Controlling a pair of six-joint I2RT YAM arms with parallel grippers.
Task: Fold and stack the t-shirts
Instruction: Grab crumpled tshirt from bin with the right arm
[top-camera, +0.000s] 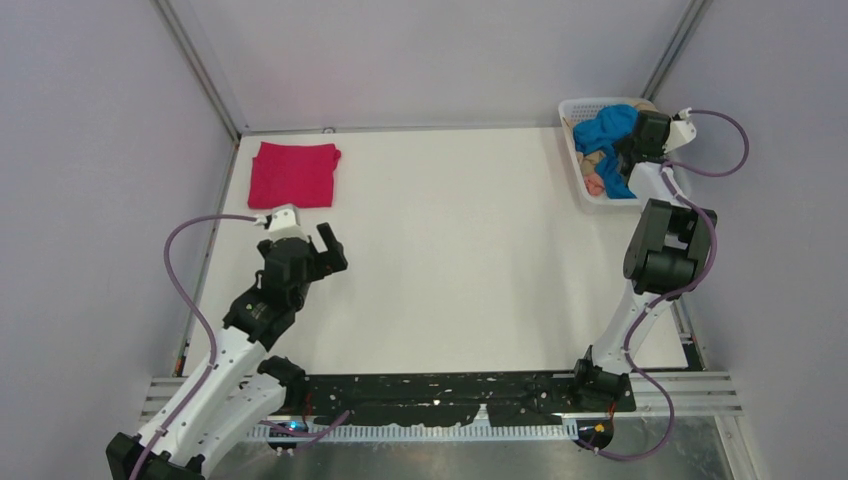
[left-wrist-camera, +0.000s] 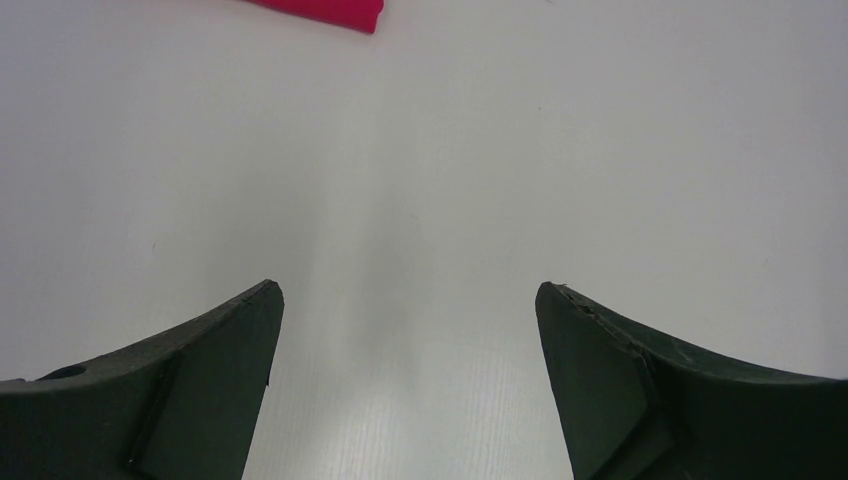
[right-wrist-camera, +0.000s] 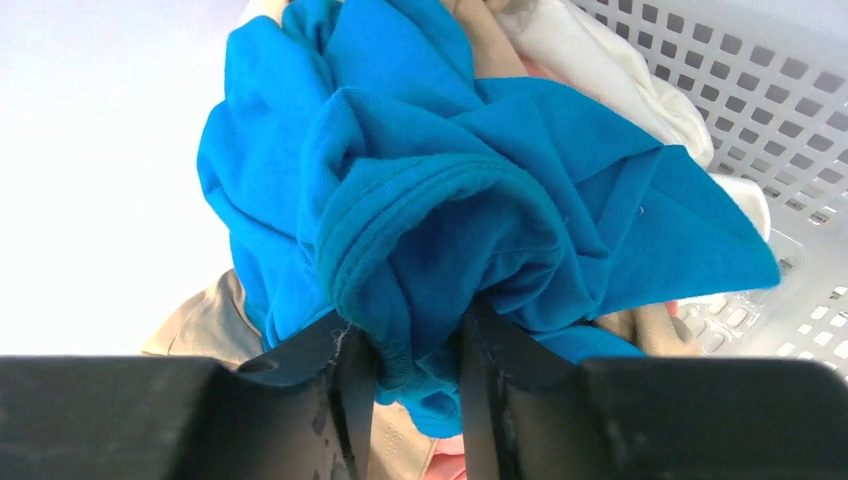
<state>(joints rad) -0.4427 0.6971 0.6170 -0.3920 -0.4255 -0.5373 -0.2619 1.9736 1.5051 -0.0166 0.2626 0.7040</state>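
Note:
I need to lift the blue t-shirt in my right gripper next. Then I should carry it back and lower it onto the table's empty middle (top-camera: 455, 243).
The crimson t-shirt (top-camera: 293, 174) lies folded as a flat square at the far left of the table; its edge shows at the top of the left wrist view (left-wrist-camera: 330, 12). The bright blue t-shirt (top-camera: 605, 132) is crumpled in the white basket (top-camera: 575, 160) at the far right. My right gripper (top-camera: 633, 150) is over the basket and shut on a bunched fold of the blue t-shirt (right-wrist-camera: 450, 200). My left gripper (top-camera: 322, 252) is open and empty above bare table, a little nearer than the crimson shirt (left-wrist-camera: 405, 300).
The basket's lattice wall (right-wrist-camera: 760, 90) also holds tan (right-wrist-camera: 200, 320), white (right-wrist-camera: 600, 70) and pink cloths under the blue shirt. Grey walls enclose the table on the left, back and right. A black rail (top-camera: 450, 390) runs along the near edge.

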